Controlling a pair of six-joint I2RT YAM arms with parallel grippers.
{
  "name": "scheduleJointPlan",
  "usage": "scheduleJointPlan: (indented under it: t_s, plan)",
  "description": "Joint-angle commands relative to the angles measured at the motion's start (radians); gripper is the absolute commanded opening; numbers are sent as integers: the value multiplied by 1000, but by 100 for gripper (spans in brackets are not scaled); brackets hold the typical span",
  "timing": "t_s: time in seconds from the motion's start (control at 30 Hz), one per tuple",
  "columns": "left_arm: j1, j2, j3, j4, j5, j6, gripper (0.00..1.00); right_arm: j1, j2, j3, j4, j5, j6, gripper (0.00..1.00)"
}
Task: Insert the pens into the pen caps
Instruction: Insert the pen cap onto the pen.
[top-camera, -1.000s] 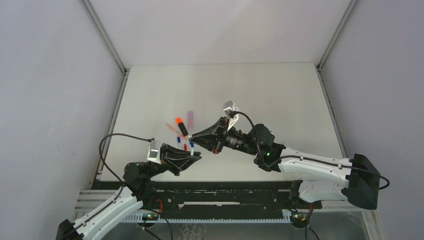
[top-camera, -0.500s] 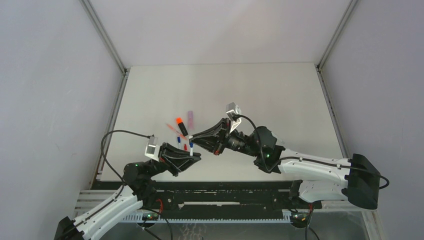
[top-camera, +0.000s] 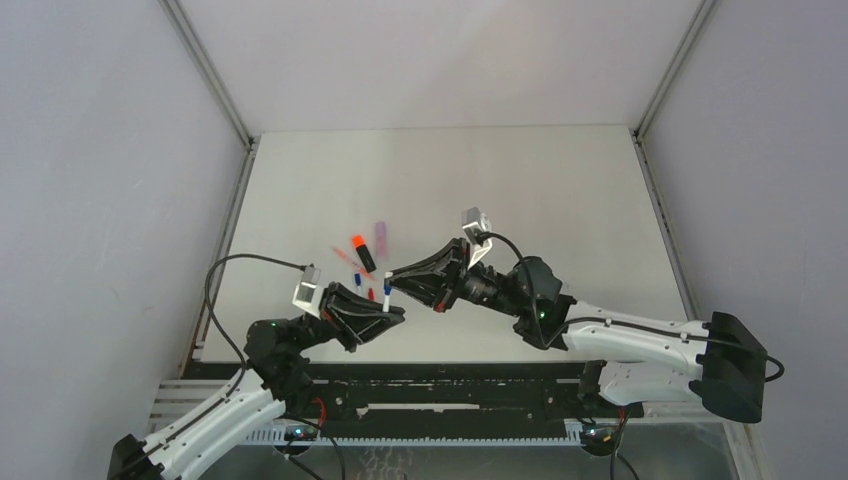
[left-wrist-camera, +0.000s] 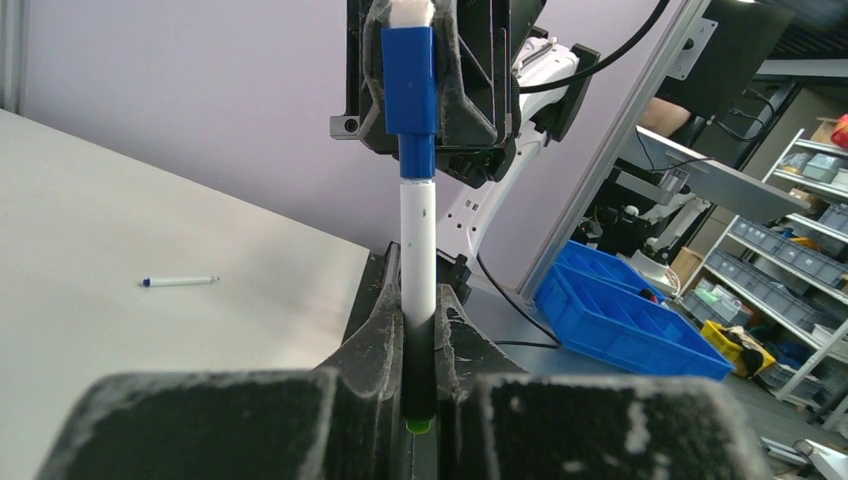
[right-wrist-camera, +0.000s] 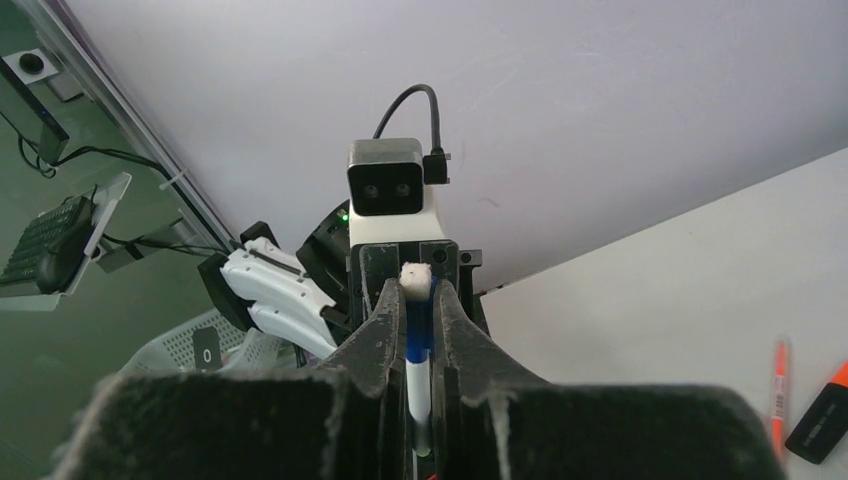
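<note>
My left gripper will tilt down and to the left in the top view next, to the tabletop (top-camera: 349, 282) beside the blue piece, and release the already capped pen there.
A white pen (left-wrist-camera: 418, 250) with a blue neck stands upright in my left gripper (left-wrist-camera: 418, 325), which is shut on its lower barrel. Its top end sits inside a dark blue pen cap (left-wrist-camera: 410, 85) that my right gripper (right-wrist-camera: 420, 292) is shut on from above. In the right wrist view the cap (right-wrist-camera: 421, 335) lies between the fingers with the white barrel (right-wrist-camera: 420, 400) below it. From above, the pen (top-camera: 386, 292) bridges the left gripper (top-camera: 392, 313) and the right gripper (top-camera: 391, 277) over the table's near left part.
Just behind the grippers lie a black orange-tipped highlighter (top-camera: 362, 250), a lilac highlighter (top-camera: 381, 234), a thin red pen (top-camera: 345, 258), a white pen with a blue cap (top-camera: 357, 282) and a small red piece (top-camera: 371, 294). A thin pen (left-wrist-camera: 180, 281) lies on the table in the left wrist view.
The right wrist has drifted slightly to the right and the left wrist has lifted a little. Both grips are unchanged, with pen and cap still joined between them.
</note>
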Motion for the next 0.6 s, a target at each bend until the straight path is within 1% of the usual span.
scheduleJointPlan:
  t_s: [0.0,0.3,0.57]
  plan:
    - [8,0,146,130,-129,-26,0,48,20,-72,-206,-119,31,0]
    - [7,4,175,79,-115,5,0,66,22,-75,-337,-110,65,0]
    - [9,-14,185,60,-148,28,0,90,53,-112,-385,-100,144,0]
